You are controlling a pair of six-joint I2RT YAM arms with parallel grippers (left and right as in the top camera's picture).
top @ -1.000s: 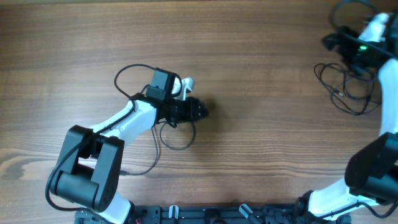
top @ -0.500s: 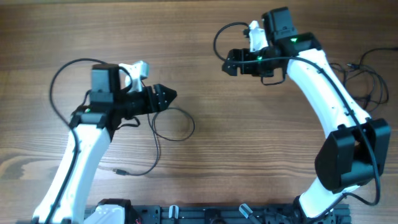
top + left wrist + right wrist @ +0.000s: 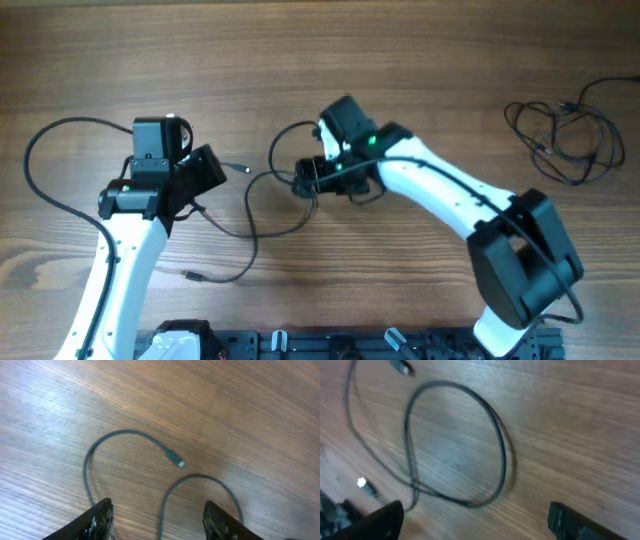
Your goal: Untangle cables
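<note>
The robot's right gripper is next going to lower to the loop's rounded end (image 3: 313, 208) (image 3: 497, 488), onto that single piece of thin black cable.
One thin black cable (image 3: 250, 245) lies in a loose loop on the wood between my two grippers, one plug (image 3: 240, 167) near the left gripper and the other plug (image 3: 189, 273) toward the front. My left gripper (image 3: 213, 168) is open and empty. In the left wrist view its fingers (image 3: 157, 509) straddle a strand, with the plug (image 3: 180, 463) ahead. My right gripper (image 3: 303, 180) is open and empty above the loop (image 3: 455, 445), its fingers (image 3: 475, 512) low over the wood. A second bunch of cables (image 3: 560, 140) lies at the far right.
Wooden table (image 3: 420, 60) all round. A thick black arm wire (image 3: 35, 165) arcs out to the left of the left arm. The robot base rail (image 3: 330, 345) runs along the front edge.
My right arm has swung from the far right bunch to the middle, over the loop. My left arm has pulled back to the left, and the cable's plug end now lies beside its fingers.
</note>
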